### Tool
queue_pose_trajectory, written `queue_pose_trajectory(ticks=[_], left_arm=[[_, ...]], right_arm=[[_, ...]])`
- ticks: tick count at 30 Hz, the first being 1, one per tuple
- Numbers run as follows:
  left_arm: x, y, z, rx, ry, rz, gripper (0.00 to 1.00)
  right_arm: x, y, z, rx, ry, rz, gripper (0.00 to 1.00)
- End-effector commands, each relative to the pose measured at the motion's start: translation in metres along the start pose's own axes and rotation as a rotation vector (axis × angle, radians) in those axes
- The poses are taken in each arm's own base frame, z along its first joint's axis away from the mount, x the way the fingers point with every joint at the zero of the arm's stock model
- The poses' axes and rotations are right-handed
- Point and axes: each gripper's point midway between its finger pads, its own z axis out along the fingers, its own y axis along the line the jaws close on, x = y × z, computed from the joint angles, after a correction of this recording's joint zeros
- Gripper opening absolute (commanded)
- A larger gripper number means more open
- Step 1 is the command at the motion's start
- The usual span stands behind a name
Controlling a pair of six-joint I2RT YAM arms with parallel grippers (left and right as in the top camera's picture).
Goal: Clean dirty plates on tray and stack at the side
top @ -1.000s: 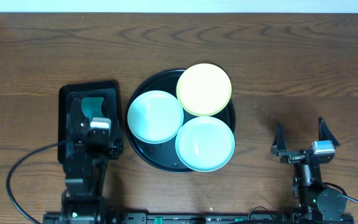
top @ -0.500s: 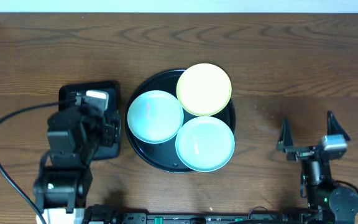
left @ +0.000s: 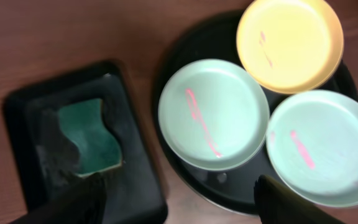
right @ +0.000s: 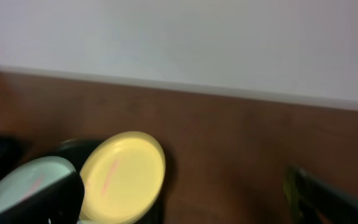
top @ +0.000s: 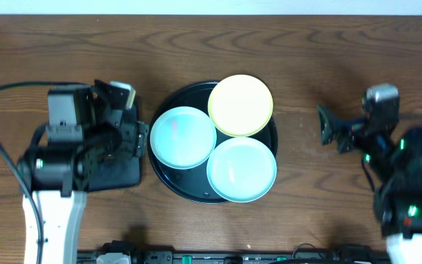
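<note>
The robot's right gripper needs to swing over the tray next and go down onto the pink-streaked, sponge-side mint-green plate's inner rim (top: 215, 138), which is to the gripper's left in the overhead view.
The round black tray (top: 174, 183) holds three plates: a mint-green one (top: 183, 137) at left, a yellow one (top: 241, 105) at the back and a mint-green one (top: 242, 169) at the front. In the left wrist view the tray (left: 229, 180) and all three plates (left: 213, 115) (left: 289, 43) (left: 322, 146) show, each with pink streaks. My left gripper (top: 130, 121) (left: 179, 208) is open and empty, above the gap left of the tray. My right gripper (top: 330, 133) (right: 182, 205) is open and empty, right of the tray, facing the yellow plate (right: 123, 177).
A smaller black rectangular tray (top: 116, 172) lies left of the round tray, partly under my left arm. In the left wrist view it (left: 135, 186) holds a green sponge (left: 89, 137). A pale wall borders the table's far edge (right: 185, 90).
Both arms rose from the front edge. The left gripper lifted off the rectangular tray and turned toward the round tray. The right gripper swung back and left toward the plates. Plates have not moved.
</note>
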Motion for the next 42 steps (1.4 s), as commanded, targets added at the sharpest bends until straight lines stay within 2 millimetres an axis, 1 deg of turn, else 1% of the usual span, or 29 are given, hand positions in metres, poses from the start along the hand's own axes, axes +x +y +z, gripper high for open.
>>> queue_pose_trajectory(ticks=[1, 4, 7, 10, 11, 15, 18, 19, 20, 21, 22, 23, 25, 27, 28, 30, 32, 33, 38, 40, 42], left_arm=[[-0.008, -0.010, 0.005, 0.077, 0.026, 0.000, 0.77], [-0.008, -0.008, 0.015, 0.085, 0.052, -0.006, 0.77], [-0.007, -0.007, 0.021, 0.087, 0.070, -0.011, 0.77], [-0.006, -0.006, 0.026, 0.091, 0.087, -0.015, 0.77], [-0.006, -0.006, 0.028, 0.092, 0.094, -0.017, 0.77], [-0.005, -0.005, 0.031, 0.093, 0.103, -0.019, 0.77], [-0.006, -0.005, 0.031, 0.093, 0.099, -0.018, 0.77], [-0.008, -0.005, 0.031, 0.091, 0.092, -0.017, 0.77], [-0.011, -0.004, 0.031, 0.088, 0.080, -0.014, 0.77], [-0.011, -0.004, 0.031, 0.087, 0.078, -0.017, 0.77], [-0.011, 0.001, 0.032, 0.058, 0.080, -0.050, 0.77], [-0.011, 0.011, 0.032, -0.004, 0.085, -0.109, 0.77], [-0.007, 0.040, 0.030, -0.168, 0.090, -0.250, 0.77], [-0.002, 0.061, 0.025, -0.275, 0.087, -0.333, 0.77], [0.000, 0.070, 0.022, -0.308, 0.084, -0.369, 0.77], [0.002, 0.079, 0.020, -0.325, 0.082, -0.403, 0.77], [0.005, 0.087, 0.017, -0.340, 0.080, -0.442, 0.77], [0.008, 0.094, 0.015, -0.355, 0.078, -0.473, 0.77], [0.011, 0.103, 0.012, -0.374, 0.076, -0.502, 0.77], [0.011, 0.104, 0.012, -0.374, 0.076, -0.503, 0.77], [0.011, 0.104, 0.012, -0.374, 0.076, -0.503, 0.77]], right_arm=[[-0.012, 0.001, 0.015, -0.050, 0.105, 0.045, 0.99], [-0.002, -0.003, 0.033, -0.079, 0.267, 0.075, 0.99], [0.005, -0.003, 0.051, -0.126, 0.360, 0.128, 0.99], [0.012, 0.002, 0.068, -0.198, 0.384, 0.161, 0.99], [0.016, 0.008, 0.074, -0.252, 0.399, 0.193, 0.99], [0.023, 0.022, 0.084, -0.367, 0.415, 0.235, 0.99], [0.031, 0.033, 0.095, -0.396, 0.449, 0.283, 0.87], [0.036, 0.036, 0.100, -0.377, 0.473, 0.302, 0.85], [0.048, 0.043, 0.111, -0.320, 0.520, 0.335, 0.82], [0.053, 0.050, 0.116, -0.297, 0.541, 0.341, 0.81], [0.056, 0.056, 0.120, -0.284, 0.558, 0.339, 0.80], [0.060, 0.065, 0.124, -0.270, 0.576, 0.334, 0.79], [0.063, 0.085, 0.133, -0.247, 0.601, 0.311, 0.78], [0.064, 0.102, 0.141, -0.234, 0.618, 0.287, 0.76], [0.065, 0.109, 0.145, -0.227, 0.629, 0.276, 0.75], [0.072, 0.127, 0.155, -0.212, 0.668, 0.263, 0.73], [0.083, 0.141, 0.162, -0.205, 0.716, 0.256, 0.72], [0.100, 0.151, 0.170, -0.175, 0.775, 0.262, 0.66], [0.149, 0.168, 0.176, -0.128, 0.913, 0.276, 0.51], [0.163, 0.173, 0.177, -0.116, 0.952, 0.277, 0.45], [0.179, 0.176, 0.177, -0.085, 0.985, 0.271, 0.44]])
